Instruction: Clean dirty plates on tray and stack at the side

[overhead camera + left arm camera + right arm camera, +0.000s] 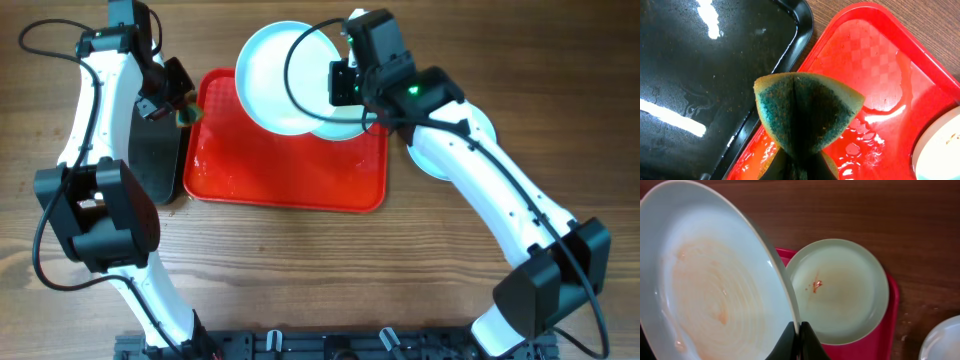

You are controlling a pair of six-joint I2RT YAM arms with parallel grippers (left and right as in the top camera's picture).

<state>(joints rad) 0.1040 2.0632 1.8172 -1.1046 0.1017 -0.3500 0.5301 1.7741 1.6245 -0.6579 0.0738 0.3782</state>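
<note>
My right gripper moves to the right in the overhead view next and lowers its plate onto the third plate [433, 157] [944, 342], because that one lies beside the tray.
My right gripper [343, 85] [799, 332] is shut on the rim of a pale plate [278, 75] [715, 290] and holds it tilted above the far edge of the red tray [285, 165]. This plate has orange smears. A second plate [345, 127] [840, 290] with a small red smear lies on the tray's far right corner. A third plate [440, 158] [946, 341] lies on the table right of the tray, partly hidden by my right arm. My left gripper [180, 110] [800, 167] is shut on a folded green and yellow sponge [805, 110] over the tray's left edge.
A wet black tray [160, 165] [700, 75] lies against the red tray's left side. The red tray [880, 75] is wet, with water pooled on its floor. A plate edge [942, 147] shows at the lower right of the left wrist view.
</note>
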